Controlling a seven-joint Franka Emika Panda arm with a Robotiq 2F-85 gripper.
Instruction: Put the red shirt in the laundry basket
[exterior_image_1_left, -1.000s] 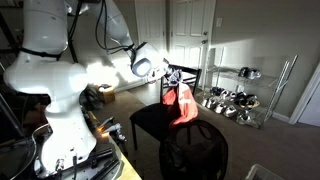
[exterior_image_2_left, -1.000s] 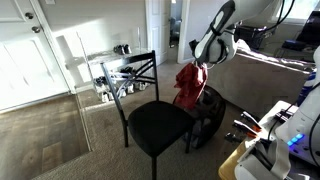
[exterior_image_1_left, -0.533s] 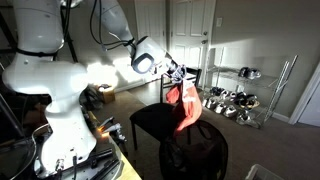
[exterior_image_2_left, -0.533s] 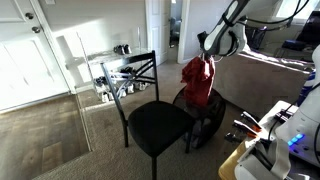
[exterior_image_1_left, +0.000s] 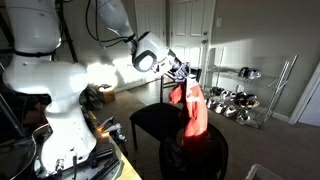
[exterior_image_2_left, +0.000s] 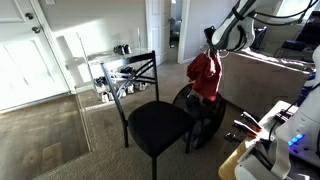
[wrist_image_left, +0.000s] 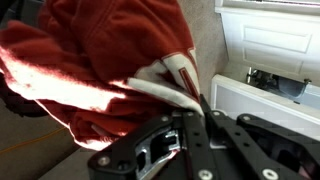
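Observation:
Next, the gripper lowers closer to the open laundry basket (exterior_image_1_left: 194, 152), staying above its rim, before it opens, because most of the red shirt still hangs above the basket's rim.
The red shirt (exterior_image_1_left: 191, 108) hangs from my gripper (exterior_image_1_left: 180, 75), lifted in the air above the dark laundry basket (exterior_image_1_left: 195, 155). In an exterior view the shirt (exterior_image_2_left: 205, 77) dangles over the basket (exterior_image_2_left: 203, 118) beside the chair. In the wrist view the shirt (wrist_image_left: 100, 60) fills the upper left, its white-trimmed collar pinched at my gripper (wrist_image_left: 195, 105). The gripper is shut on the shirt.
A black chair (exterior_image_2_left: 150, 120) stands next to the basket; it also shows in an exterior view (exterior_image_1_left: 148, 120). A wire shoe rack (exterior_image_1_left: 240, 100) stands by the white doors (exterior_image_1_left: 190, 35). A couch (exterior_image_2_left: 270, 75) lies behind the basket.
My gripper has lifted the shirt up and carried it sideways, from beside the chair to a spot above the basket.

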